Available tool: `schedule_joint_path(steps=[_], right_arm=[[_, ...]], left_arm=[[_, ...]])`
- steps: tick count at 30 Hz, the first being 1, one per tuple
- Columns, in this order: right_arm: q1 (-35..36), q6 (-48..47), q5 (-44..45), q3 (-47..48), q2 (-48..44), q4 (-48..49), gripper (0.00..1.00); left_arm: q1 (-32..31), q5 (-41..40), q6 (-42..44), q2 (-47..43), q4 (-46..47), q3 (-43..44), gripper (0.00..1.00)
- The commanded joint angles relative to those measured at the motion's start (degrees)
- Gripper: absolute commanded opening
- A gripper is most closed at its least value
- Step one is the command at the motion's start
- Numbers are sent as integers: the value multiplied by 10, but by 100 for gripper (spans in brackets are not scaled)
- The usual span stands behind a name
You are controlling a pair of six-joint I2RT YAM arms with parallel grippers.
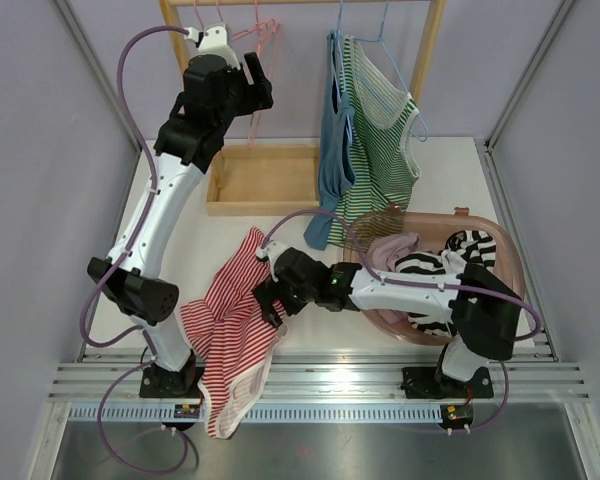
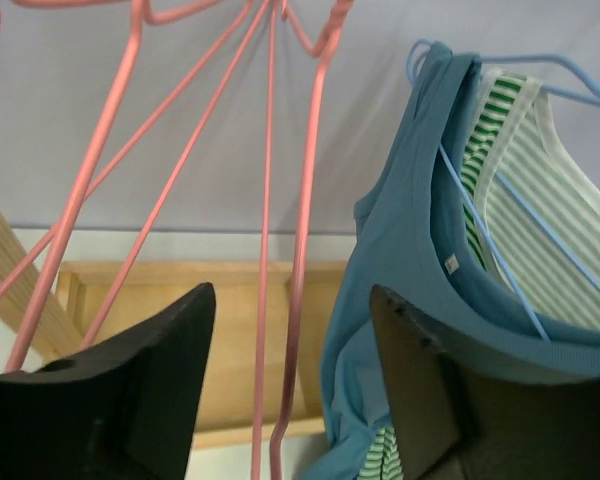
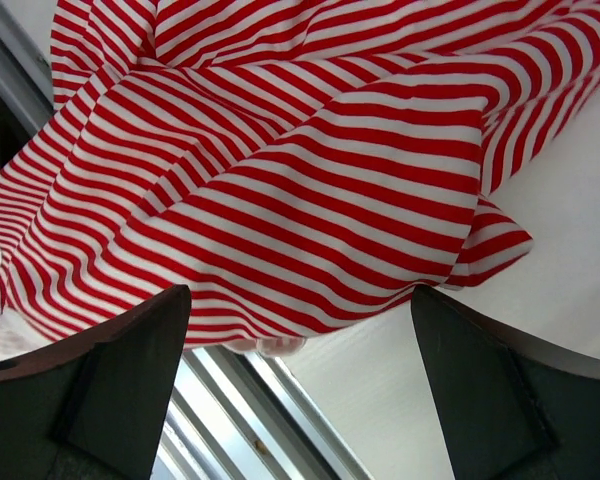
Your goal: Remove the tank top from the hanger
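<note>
The next move of my right gripper is farther over the striped tank top and then down onto its raised fold (image 1: 250, 318) (image 3: 318, 202).
A red-and-white striped tank top (image 1: 230, 330) lies crumpled on the table's near edge, part hanging over it; it fills the right wrist view (image 3: 280, 160). My right gripper (image 1: 267, 300) is open, low over the garment's right side, holding nothing. Empty pink hangers (image 1: 265, 45) hang on the wooden rail; in the left wrist view their wires (image 2: 280, 250) run between my open jaws. My left gripper (image 1: 255, 80) is raised beside them, open, not gripping. A blue tank top (image 1: 332, 140) and a green striped one (image 1: 380, 150) hang on blue hangers (image 2: 500, 200).
A shallow wooden tray (image 1: 263, 180) sits at the foot of the rack. A pink laundry basket (image 1: 515, 265) with black-and-white striped clothes stands at the right, beside the right arm. Metal rails (image 1: 320, 385) run along the table's near edge.
</note>
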Motion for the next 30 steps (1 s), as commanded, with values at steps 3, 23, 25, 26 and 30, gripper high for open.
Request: schedule_joint_path(steps=[3, 23, 25, 26, 30], right_arm=[[19, -41, 19, 95, 79, -36, 100], [53, -29, 162, 186, 195, -102, 0], [54, -34, 185, 181, 137, -118, 0], [53, -35, 209, 177, 116, -126, 0], [53, -48, 272, 190, 2, -182, 0]], left_arm=[[1, 6, 7, -118, -14, -35, 97], [2, -52, 10, -503, -54, -344, 99], [1, -51, 7, -528, -58, -370, 99], [1, -49, 7, -536, -59, -378, 99], [1, -51, 17, -561, -72, -407, 99]])
